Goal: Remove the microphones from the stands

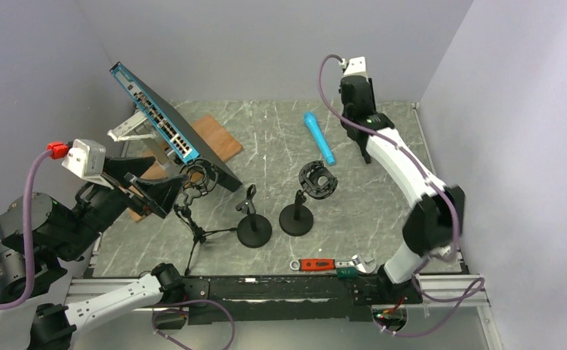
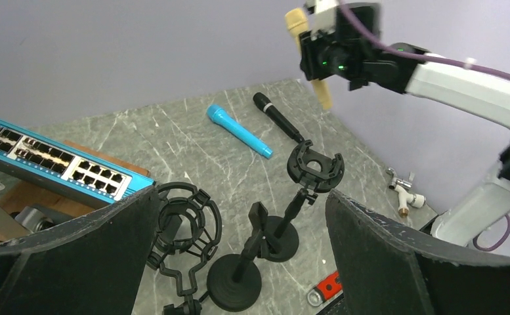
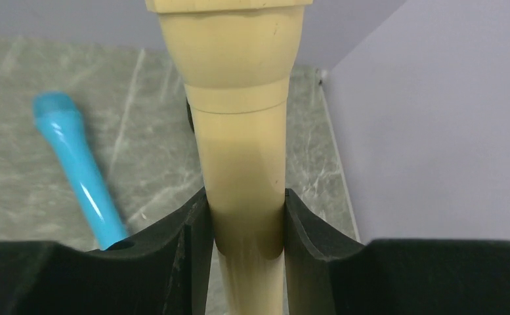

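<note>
My right gripper will lower, tilt and lay the upright handle in the clear gap below it, between the blue and black microphones, and release.
My right gripper (image 1: 355,109) is shut on a beige microphone (image 3: 239,131) and holds it upright, head up, high above the far right of the table. The gripper (image 3: 245,203) clamps its handle. The microphone also shows in the left wrist view (image 2: 324,95). A black stand with a round base (image 1: 296,219) carries an empty ring mount (image 1: 317,181) at mid table. A clip stand (image 1: 253,230) and a tripod shock mount (image 1: 196,182) stand to its left, both empty. My left gripper (image 1: 152,193) is open and empty, left of the stands (image 2: 242,193).
A blue microphone (image 1: 319,138) and a black microphone (image 2: 278,118) lie on the table at the back. A blue network switch (image 1: 156,117) leans over a wooden board (image 1: 214,135) at the left. A red-handled wrench (image 1: 317,264) and a white fitting (image 1: 353,262) lie at the near edge.
</note>
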Controlling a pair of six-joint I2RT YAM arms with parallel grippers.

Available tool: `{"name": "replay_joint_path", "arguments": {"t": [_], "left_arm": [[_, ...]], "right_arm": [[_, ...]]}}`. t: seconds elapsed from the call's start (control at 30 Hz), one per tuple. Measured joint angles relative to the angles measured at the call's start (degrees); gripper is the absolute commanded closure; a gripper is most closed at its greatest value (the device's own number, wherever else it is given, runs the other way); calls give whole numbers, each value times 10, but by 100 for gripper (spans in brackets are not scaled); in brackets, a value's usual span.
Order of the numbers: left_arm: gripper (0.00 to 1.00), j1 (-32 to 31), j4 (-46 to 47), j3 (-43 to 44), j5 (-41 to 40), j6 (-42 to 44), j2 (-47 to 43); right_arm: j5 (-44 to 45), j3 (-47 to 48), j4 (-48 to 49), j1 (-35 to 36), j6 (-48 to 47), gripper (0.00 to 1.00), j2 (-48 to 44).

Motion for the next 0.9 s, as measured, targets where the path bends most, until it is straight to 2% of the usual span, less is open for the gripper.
{"name": "replay_joint_path", "arguments": {"t": [0.17, 0.37, 0.53, 0.67, 0.9], "left_arm": [[1, 0, -5, -3, -4, 0, 0], [1, 0, -6, -4, -10, 7, 3], [1, 0, -5, -10, -15, 10, 5], [1, 0, -7, -24, -19, 10, 8], [1, 0, -43, -44, -33, 7, 12]], "right_arm": [[-71, 70, -53, -54, 4, 100, 158], [-163, 185, -125, -86, 6, 100, 323], [-207, 252, -156, -92, 7, 98, 400], [-224, 283, -167, -93, 9, 90, 440], [-252, 287, -185, -92, 23, 68, 471]]}}
